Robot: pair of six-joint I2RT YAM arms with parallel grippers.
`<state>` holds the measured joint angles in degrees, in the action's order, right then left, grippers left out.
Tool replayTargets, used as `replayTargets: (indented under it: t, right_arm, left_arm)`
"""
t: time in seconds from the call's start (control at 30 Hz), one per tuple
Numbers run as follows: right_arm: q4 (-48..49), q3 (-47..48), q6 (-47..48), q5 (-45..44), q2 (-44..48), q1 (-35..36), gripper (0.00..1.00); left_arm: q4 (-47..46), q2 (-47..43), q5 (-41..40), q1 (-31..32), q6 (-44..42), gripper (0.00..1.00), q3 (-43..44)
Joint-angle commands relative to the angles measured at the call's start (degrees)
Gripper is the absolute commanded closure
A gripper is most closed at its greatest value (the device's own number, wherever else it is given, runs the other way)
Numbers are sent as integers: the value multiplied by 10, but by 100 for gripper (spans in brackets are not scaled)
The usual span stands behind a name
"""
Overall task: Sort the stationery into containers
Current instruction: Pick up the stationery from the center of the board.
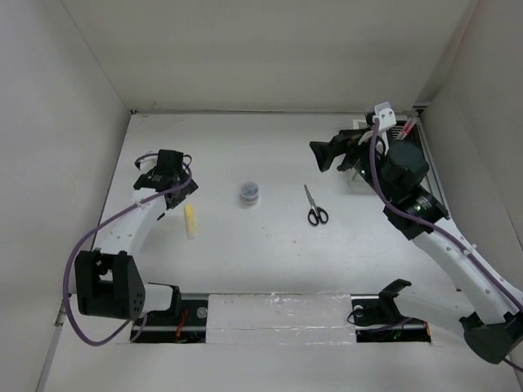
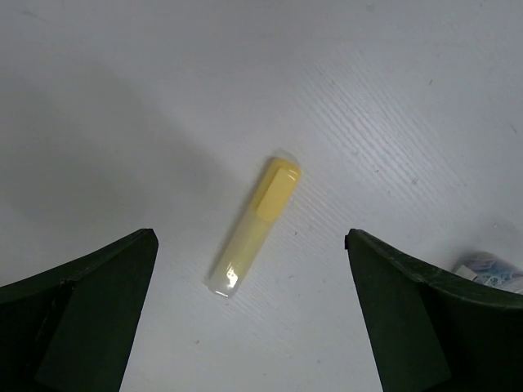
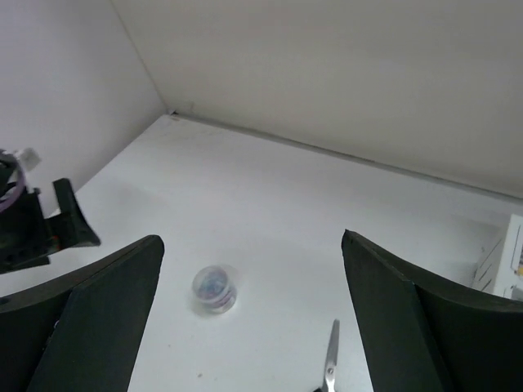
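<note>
The open fingers of my left gripper are still above the highlighter, so my left gripper will next move down, back and to the right in the top view onto the highlighter's pale half.
A yellow highlighter lies on the white table. My left gripper hovers above it, open. In the left wrist view the highlighter lies slantwise ahead of the wide-apart fingers of the left gripper, touching neither. A small round jar and black-handled scissors lie mid-table. My right gripper is raised at the back right, open and empty. Its wrist view looks past the right gripper at the jar and the scissors' blade. The white container is mostly hidden behind the right arm.
White walls close the table in on the left, back and right. A corner of the white slatted container shows at the right edge of the right wrist view. Orange-red pens poke up behind the right arm. The black container cannot be made out.
</note>
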<state>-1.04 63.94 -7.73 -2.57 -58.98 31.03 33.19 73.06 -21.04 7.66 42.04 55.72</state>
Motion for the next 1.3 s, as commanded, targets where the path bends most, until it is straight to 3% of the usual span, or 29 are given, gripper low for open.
replayTargets:
  t: [0.0,0.3,0.5,0.67,0.8,1.17,1.27]
  right_arm:
    - [-79,-5,-19,-39,20,39,4]
    - [-101,-27,-26,-58,58,115,4]
    - [-96,-38,-26,-53,86,134,3]
    - [-96,-44,-21,-53,86,134,3]
    - [-101,-44,-16,-58,86,134,3]
    - [-91,-49,-16,-38,103,139,3]
    - [-91,-49,-16,-33,103,139,3]
  left_arm:
    - [-2,9,39,0,-18,0,8]
    - [-37,67,122,0,-24,9,-35]
    - [-37,103,116,0,-9,14,-40]
    - [-37,108,104,41,26,14,-72]
    - [-44,96,94,41,51,16,-117]
    - [-83,141,88,41,69,25,-139]
    - [-88,154,88,41,69,44,-139]
